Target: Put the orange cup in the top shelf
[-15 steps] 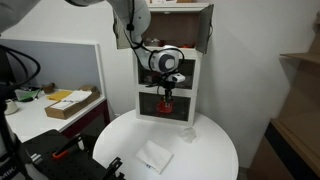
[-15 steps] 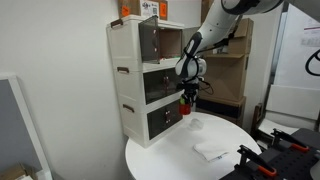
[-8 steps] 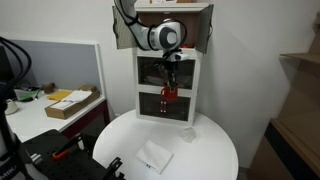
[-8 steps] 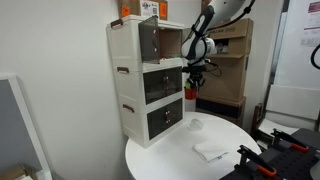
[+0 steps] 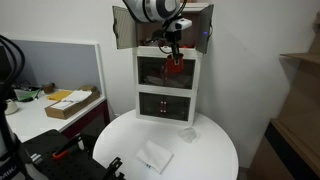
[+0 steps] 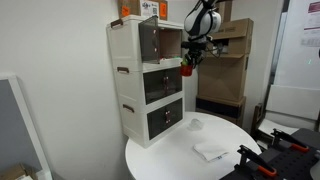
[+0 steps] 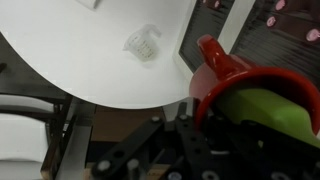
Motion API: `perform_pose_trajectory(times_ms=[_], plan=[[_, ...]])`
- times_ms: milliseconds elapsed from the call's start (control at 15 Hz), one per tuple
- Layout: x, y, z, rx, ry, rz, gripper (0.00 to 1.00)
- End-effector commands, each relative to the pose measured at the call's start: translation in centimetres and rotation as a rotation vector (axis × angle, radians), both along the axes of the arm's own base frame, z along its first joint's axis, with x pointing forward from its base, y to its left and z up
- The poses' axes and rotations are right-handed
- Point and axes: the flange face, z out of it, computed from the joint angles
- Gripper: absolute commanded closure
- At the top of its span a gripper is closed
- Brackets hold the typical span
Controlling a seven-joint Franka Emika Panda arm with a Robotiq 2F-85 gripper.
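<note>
The red cup hangs below the top shelf. I will raise my gripper and move it outward between the cabinet's open doors into that shelf to release the cup.
My gripper (image 5: 172,52) is shut on the small red cup (image 5: 172,67) and holds it in the air in front of the white three-tier cabinet (image 5: 145,100), level with the middle compartment. The top shelf (image 5: 163,28) has a brown interior, and its grey doors stand open just above the cup. In the other exterior view the gripper (image 6: 191,56) holds the cup (image 6: 187,69) just off the cabinet's front, below the top shelf (image 6: 160,40). In the wrist view the cup (image 7: 240,75) fills the right side with green inside its rim, and the gripper (image 7: 200,122) grips that rim.
A round white table (image 5: 215,160) stands below, with a flat white cloth (image 5: 153,156) and a small clear cup (image 5: 187,133) on it; the clear cup also shows in the wrist view (image 7: 143,42). A desk with a cardboard box (image 5: 72,103) stands to the side.
The arm has lifted the cup straight up, from level with the lowest compartment to level with the middle one, just below the top shelf. The grip is unchanged.
</note>
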Motion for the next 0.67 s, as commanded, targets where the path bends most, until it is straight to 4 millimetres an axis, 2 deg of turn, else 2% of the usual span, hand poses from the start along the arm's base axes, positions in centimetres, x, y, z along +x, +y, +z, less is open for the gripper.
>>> perform_pose_trajectory(times_ms=[0, 133, 600], plan=[[-0.3, 0.4, 3.7, -0.013, -0.061, -0.007, 0.98], [0.0, 0.7, 4.3, -0.025, -0.084, 0.001, 0.98], [2.1, 2.5, 4.1, -0.037, -0.214, -0.033, 0.98]])
